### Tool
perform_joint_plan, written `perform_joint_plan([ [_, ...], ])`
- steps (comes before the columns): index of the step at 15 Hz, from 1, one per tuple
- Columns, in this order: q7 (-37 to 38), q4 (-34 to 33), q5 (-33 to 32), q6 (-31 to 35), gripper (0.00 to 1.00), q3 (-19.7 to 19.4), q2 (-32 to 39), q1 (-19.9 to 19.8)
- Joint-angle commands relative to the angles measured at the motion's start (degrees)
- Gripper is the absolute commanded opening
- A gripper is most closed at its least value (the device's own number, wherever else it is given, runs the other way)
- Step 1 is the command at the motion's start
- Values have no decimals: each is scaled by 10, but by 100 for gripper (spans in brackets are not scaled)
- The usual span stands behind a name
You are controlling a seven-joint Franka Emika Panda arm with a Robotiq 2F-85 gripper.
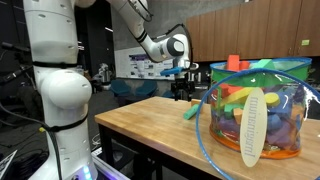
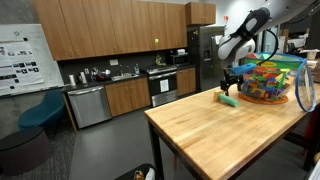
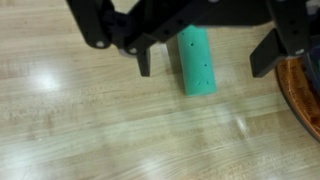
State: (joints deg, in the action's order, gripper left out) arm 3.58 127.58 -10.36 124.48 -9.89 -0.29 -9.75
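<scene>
I will next lower my gripper until its fingers are on both sides of the long sides of the green rectangular block (image 1: 191,112) (image 3: 196,60). Then I will close it across the block's width.
A green rectangular foam block (image 3: 196,60) with small holes lies flat on the wooden table (image 3: 90,120). In the wrist view my gripper (image 3: 203,62) comes in from the top, open, with one black finger (image 3: 145,62) left of the green block and the other (image 3: 265,55) well to its right; neither touches it. In both exterior views the gripper (image 1: 181,92) (image 2: 229,88) hovers just above the green block (image 1: 191,112) (image 2: 229,100), beside a clear bag of toys (image 1: 262,105) (image 2: 269,80).
The bag, with a blue rim (image 1: 205,130), holds several colourful toys and stands close beside the green block; its edge shows in the wrist view (image 3: 305,95). The table's near edge (image 2: 165,135) drops to the floor. Kitchen cabinets (image 2: 110,95) stand behind.
</scene>
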Motion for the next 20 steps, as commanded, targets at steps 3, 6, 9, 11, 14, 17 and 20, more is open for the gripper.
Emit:
perform_joint_plan([
  [3,3,-26,5,11,100,-2,32,-2],
  [6,10,-33,7,13,100,-3,49,-2],
  [9,17,-41,11,14,100,-4,65,-2],
  [11,26,-48,12,14,100,-6,74,-3],
  [14,41,-57,11,12,100,-9,88,-4],
  [17,55,-63,11,8,100,-14,99,-6],
  [20,58,-65,13,8,75,-15,106,-7],
])
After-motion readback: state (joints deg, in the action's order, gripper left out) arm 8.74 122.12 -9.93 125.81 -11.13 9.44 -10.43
